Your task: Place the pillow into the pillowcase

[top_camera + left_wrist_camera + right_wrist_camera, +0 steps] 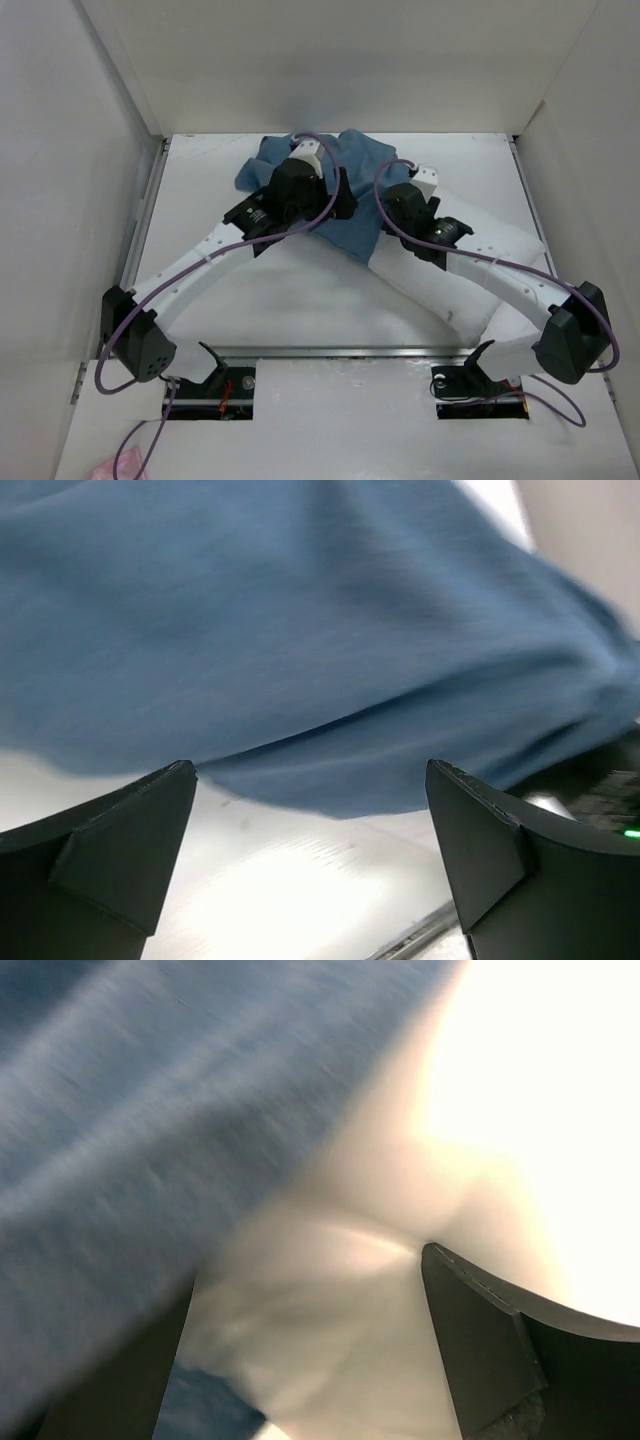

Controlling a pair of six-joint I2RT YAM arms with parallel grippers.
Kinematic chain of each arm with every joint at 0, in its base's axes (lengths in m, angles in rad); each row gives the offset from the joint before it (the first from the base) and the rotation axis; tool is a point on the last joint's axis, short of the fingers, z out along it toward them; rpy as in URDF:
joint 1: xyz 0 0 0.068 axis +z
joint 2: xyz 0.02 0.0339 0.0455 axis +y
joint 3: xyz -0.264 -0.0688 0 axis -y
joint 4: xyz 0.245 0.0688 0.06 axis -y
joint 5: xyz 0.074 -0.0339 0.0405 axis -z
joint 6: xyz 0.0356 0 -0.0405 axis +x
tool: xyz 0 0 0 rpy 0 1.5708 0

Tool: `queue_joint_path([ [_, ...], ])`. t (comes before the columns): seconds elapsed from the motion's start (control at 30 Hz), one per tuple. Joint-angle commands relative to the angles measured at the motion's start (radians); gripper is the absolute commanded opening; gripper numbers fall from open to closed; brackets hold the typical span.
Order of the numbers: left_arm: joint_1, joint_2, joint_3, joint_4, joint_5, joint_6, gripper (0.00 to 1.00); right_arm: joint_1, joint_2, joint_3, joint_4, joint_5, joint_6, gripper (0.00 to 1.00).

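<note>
The robot's right gripper next needs to lift clear of the cloth that covers one finger, then go down to pinch the pillow's end by the pillowcase, since that end is below the gripper.
The blue pillowcase [352, 215] lies crumpled at the back middle of the table. The white pillow [505, 262] lies at the right, partly under my right arm, with its left end against the cloth. My left gripper [308, 153] is over the pillowcase. In the left wrist view it [310, 770] is open and empty, with the pillowcase [300, 630] hanging just beyond the fingertips. My right gripper [420, 185] is at the pillow's left end. In the right wrist view it [310, 1265] is open, the pillow [360, 1290] bulges between the fingers, and the pillowcase [130, 1130] is to the left.
White enclosure walls [60, 200] stand close on the left, back and right. A metal rail [330, 352] runs along the table's near edge. Purple cables [130, 330] loop off both arms. A pink object [118, 470] lies at the bottom left.
</note>
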Motion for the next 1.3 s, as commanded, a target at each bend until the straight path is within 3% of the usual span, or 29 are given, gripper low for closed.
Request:
queue_joint_path([
  [0.0, 0.024, -0.100, -0.099, 0.018, -0.144, -0.035, 1.00, -0.004, -0.057, 0.045, -0.322, 0.132, 0.047, 1.00],
  [0.13, 0.024, -0.120, -0.195, 0.069, -0.129, -0.074, 1.00, -0.004, -0.108, 0.064, -0.486, 0.203, 0.095, 1.00],
  [0.23, 0.024, -0.051, -0.204, 0.078, -0.128, -0.093, 1.00, -0.004, -0.135, 0.097, -0.606, 0.239, 0.104, 1.00],
  [0.5, 0.024, 0.132, -0.180, 0.140, -0.128, -0.105, 0.97, -0.004, -0.102, 0.149, -0.882, 0.391, 0.339, 1.00],
  [0.63, 0.063, 0.295, -0.062, 0.149, -0.164, -0.105, 0.65, -0.004, -0.082, 0.149, -0.803, 0.350, 0.243, 1.00],
  [0.67, 0.074, 0.330, -0.033, 0.149, -0.164, -0.105, 0.45, -0.004, -0.082, 0.149, -0.802, 0.350, 0.233, 1.00],
  [0.8, 0.137, 0.488, 0.147, 0.074, -0.184, -0.105, 0.30, -0.004, -0.071, 0.149, -0.861, 0.402, 0.305, 1.00],
  [0.97, 0.238, 0.551, 0.242, 0.098, -0.129, -0.050, 0.29, -0.013, -0.116, 0.100, -0.771, 0.433, 0.293, 1.00],
  [1.0, 0.247, 0.552, 0.268, 0.110, -0.118, -0.036, 0.29, -0.013, -0.137, 0.086, -0.644, 0.404, 0.238, 1.00],
  [1.07, 0.257, 0.561, 0.302, 0.110, -0.108, -0.013, 0.31, -0.013, -0.163, 0.046, -0.484, 0.233, -0.071, 1.00],
  [1.13, 0.271, 0.552, 0.327, 0.110, -0.125, 0.034, 0.38, -0.013, -0.212, 0.019, -0.300, 0.089, -0.295, 1.00],
  [1.2, 0.289, 0.518, 0.339, 0.110, -0.148, 0.063, 0.43, -0.013, -0.250, -0.016, -0.203, -0.119, -0.397, 1.00],
  [1.27, 0.301, 0.490, 0.339, 0.121, -0.158, 0.097, 0.63, -0.013, -0.301, -0.026, -0.100, -0.225, -0.495, 1.00],
])
